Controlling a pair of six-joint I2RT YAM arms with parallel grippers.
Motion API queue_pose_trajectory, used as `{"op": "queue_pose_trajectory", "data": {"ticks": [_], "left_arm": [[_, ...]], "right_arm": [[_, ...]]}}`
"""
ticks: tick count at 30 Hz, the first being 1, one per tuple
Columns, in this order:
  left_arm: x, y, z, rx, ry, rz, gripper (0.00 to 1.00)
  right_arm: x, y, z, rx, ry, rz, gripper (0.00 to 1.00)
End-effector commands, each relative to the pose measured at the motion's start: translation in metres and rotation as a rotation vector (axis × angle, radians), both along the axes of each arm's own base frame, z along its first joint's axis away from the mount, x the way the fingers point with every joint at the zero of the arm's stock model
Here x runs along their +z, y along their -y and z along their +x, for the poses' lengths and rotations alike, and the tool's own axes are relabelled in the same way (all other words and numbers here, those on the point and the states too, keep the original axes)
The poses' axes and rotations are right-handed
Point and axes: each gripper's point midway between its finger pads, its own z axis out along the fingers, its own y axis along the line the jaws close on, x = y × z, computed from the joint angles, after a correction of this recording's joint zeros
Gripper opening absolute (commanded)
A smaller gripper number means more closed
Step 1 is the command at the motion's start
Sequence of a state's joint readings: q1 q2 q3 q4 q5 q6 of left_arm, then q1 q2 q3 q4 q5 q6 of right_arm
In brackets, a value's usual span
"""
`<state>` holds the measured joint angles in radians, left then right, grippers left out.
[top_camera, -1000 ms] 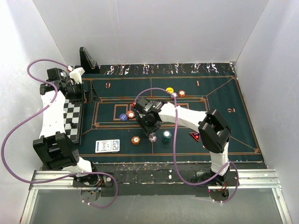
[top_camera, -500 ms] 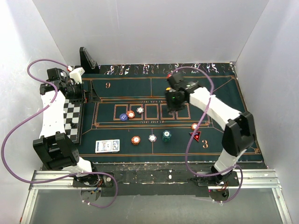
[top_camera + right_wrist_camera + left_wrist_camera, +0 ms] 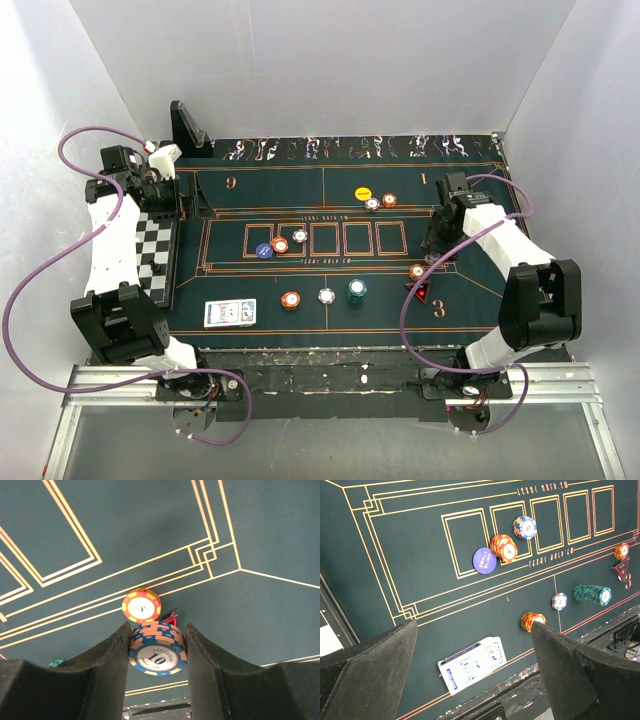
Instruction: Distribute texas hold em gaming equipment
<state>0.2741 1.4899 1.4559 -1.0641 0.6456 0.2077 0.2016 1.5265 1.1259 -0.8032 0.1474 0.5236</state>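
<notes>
The blue-and-orange stack in my right gripper should next go down onto bare mat [image 3: 181,596] beside the orange chip [image 3: 438,272] and be released there, because that clear spot is below the gripper.
My right gripper [image 3: 156,650] is shut on a small stack of blue-and-orange chips [image 3: 157,650] marked 10, held between both fingers. It hangs over the mat's right side [image 3: 436,247], just above the red triangular marker [image 3: 172,616] and a small stack of orange chips [image 3: 142,606]. My left gripper [image 3: 474,627] stands wide open and empty, high at the far left [image 3: 160,185]. Below it lie the blue-backed playing cards [image 3: 472,664], an orange stack [image 3: 532,620], a white chip [image 3: 559,601], a teal stack [image 3: 592,594], the blue disc [image 3: 483,560] and orange chips [image 3: 503,547].
The chequered board [image 3: 155,250] lies along the mat's left edge under the left arm. A yellow disc [image 3: 363,193] and two chips [image 3: 381,202] sit at the back of the dark green mat [image 3: 470,215]. A black stand [image 3: 188,128] rises at the back left.
The right arm swung from the middle front of the mat over to the right side. The left arm has stayed still.
</notes>
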Motion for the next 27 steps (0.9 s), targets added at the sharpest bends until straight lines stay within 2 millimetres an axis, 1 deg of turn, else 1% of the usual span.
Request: {"op": "queue_pose_trajectory", "data": {"ticks": [1,6,9,15,18,23,24,27], "left_arm": [[0.021,0.002,0.0,-0.018,0.077,-0.004,0.98],[0.019,0.001,-0.002,-0.022,0.075,0.008,0.98],[0.021,0.002,-0.002,-0.027,0.08,0.004,0.98],[0.021,0.003,-0.001,-0.03,0.08,-0.002,0.98],[0.022,0.005,-0.002,-0.036,0.08,-0.008,0.98],[0.029,0.009,-0.004,-0.052,0.105,-0.029,0.98],[0.03,0.009,-0.004,-0.055,0.106,-0.029,0.98],[0.028,0.009,-0.003,-0.055,0.097,-0.031,0.98]], "right_arm": [[-0.005,0.011,0.014,-0.099,0.036,-0.005,0.11],[-0.026,0.022,0.009,-0.159,-0.001,-0.037,0.11],[-0.037,0.029,0.005,-0.193,-0.017,-0.06,0.11],[-0.052,0.037,0.001,-0.231,-0.038,-0.086,0.12],[-0.058,0.04,-0.001,-0.237,-0.051,-0.092,0.14],[-0.067,0.042,0.0,-0.247,-0.057,-0.097,0.29],[-0.069,0.042,0.0,-0.248,-0.064,-0.098,0.34],[-0.069,0.042,-0.001,-0.249,-0.073,-0.1,0.54]]}}
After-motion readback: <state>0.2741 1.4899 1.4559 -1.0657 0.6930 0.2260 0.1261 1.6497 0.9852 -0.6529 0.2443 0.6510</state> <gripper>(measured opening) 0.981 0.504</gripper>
